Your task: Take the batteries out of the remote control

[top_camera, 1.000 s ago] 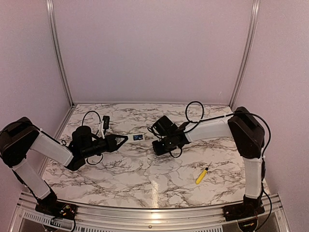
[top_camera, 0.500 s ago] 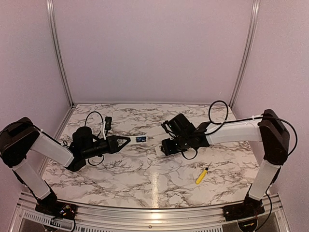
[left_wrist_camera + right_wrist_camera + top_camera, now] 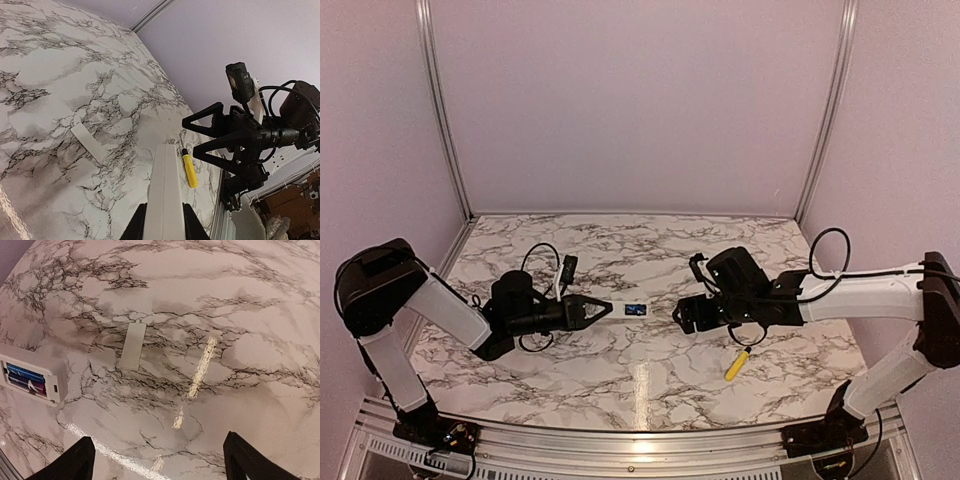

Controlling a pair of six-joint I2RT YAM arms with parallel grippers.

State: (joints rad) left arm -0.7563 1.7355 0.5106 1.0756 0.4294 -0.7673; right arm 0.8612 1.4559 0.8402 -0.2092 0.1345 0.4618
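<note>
The left gripper moves down and back onto bare marble point(image 3: 623, 347) beside the cover piece next and releases the remote control, since it still hangs above the table.
My left gripper point(image 3: 592, 311) is shut on the remote control point(image 3: 625, 309), a long white bar held level above the table and pointing right. In the left wrist view the remote control point(image 3: 165, 190) runs out from between the fingers of that gripper point(image 3: 164, 222). Its far end shows in the right wrist view with the compartment uncovered and the blue batteries point(image 3: 24, 377) lying inside the remote control point(image 3: 55, 380). My right gripper point(image 3: 682, 317) stands open a short way right of that end, with nothing between its fingertips point(image 3: 84, 460).
A small flat white cover piece point(image 3: 133, 345) lies on the marble table point(image 3: 620, 370), also seen in the left wrist view as the cover piece point(image 3: 89, 142). A yellow-handled screwdriver point(image 3: 737, 363) lies near the right arm. Walls close in the back and sides.
The right gripper's jaws have opened wide and that arm has drawn back to the right. The left gripper has carried the remote control to the right.
</note>
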